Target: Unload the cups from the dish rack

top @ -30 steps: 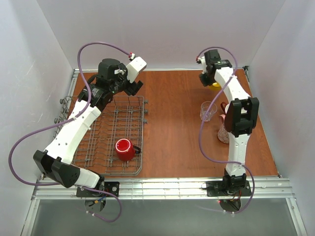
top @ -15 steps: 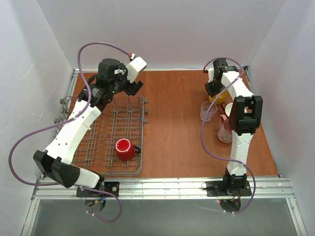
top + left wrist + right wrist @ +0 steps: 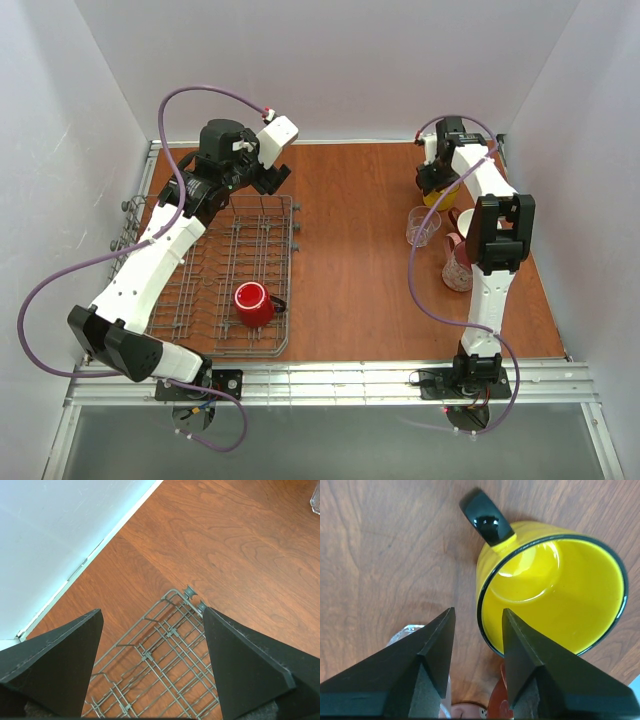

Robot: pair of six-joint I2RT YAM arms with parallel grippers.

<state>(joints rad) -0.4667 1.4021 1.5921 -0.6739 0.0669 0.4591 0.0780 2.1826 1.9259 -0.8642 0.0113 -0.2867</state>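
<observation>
The red mug's dark handle (image 3: 279, 304) juts clear of its body, below and back from my left gripper, which draws back, turns and lowers astride it next.
The grey wire dish rack (image 3: 235, 240) lies on the left of the table, and a red mug (image 3: 253, 303) stands in its near right part. My left gripper (image 3: 272, 180) hangs open and empty over the rack's far right corner (image 3: 160, 660). My right gripper (image 3: 432, 185) is low at the far right. Its jaws are a little apart and straddle the rim of the yellow mug (image 3: 555, 590), which stands on the table; one finger is inside it, and wood shows between the other finger and its wall. The clear tumbler (image 3: 422, 225) and pink mug (image 3: 455, 270) stand just nearer.
A white cup (image 3: 464, 217) peeks out behind my right forearm, close to the tumbler and the yellow mug. White walls close the table at the back and on both sides. The tumbler's rim (image 3: 405, 630) shows beside my right gripper's left finger.
My right gripper came down and slightly right with the yellow mug from a raised spot to the table beside the tumbler, then began opening to let it go. The left arm has not moved.
</observation>
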